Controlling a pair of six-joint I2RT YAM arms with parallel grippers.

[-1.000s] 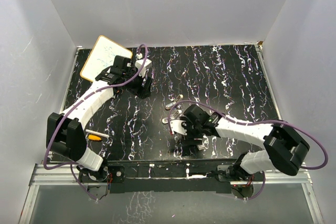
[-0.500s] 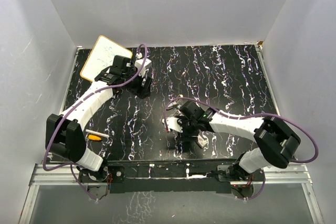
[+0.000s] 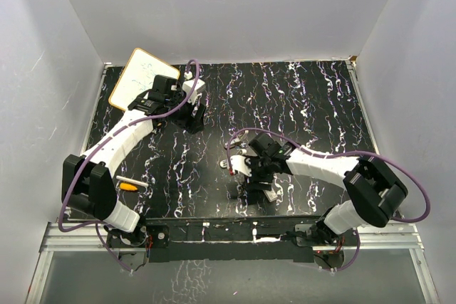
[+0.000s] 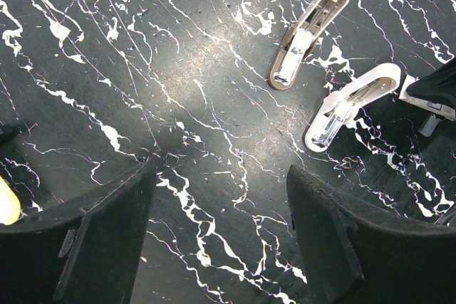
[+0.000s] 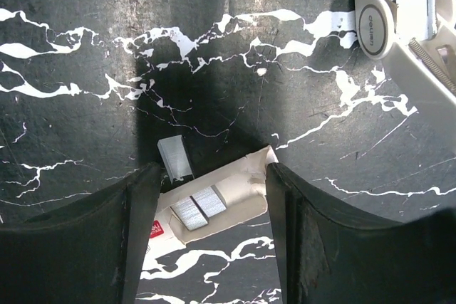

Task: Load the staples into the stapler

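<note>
My right gripper shifts off the staple box point(image 5: 214, 208) toward the left in the wrist view next and closes around the loose staple strip, already outside the box.
Two whitish staplers lie opened on the black marble table, and both point(image 4: 308, 33) point(image 4: 348, 106) show metal channels. One's hinge end also shows at the top right of the right wrist view point(image 5: 399, 19). The whitish staple box point(image 5: 214, 208) lies open with two silvery staple strips point(image 5: 199, 208) inside. One loose strip point(image 5: 174, 158) lies on the table by the box's edge. My right gripper point(image 5: 214, 176) is open, low over the box, with one finger on each side of it. My left gripper point(image 4: 221, 176) is open and empty, to the left of the staplers.
A small whiteboard point(image 3: 139, 80) lies at the back left corner. A white pen-like stick point(image 3: 130, 184) and a shorter orange object lie near the left arm's base. White walls enclose the table on three sides.
My right arm has shifted its wrist only slightly, and its gripper still sits over the staple box. The left arm has not moved.
</note>
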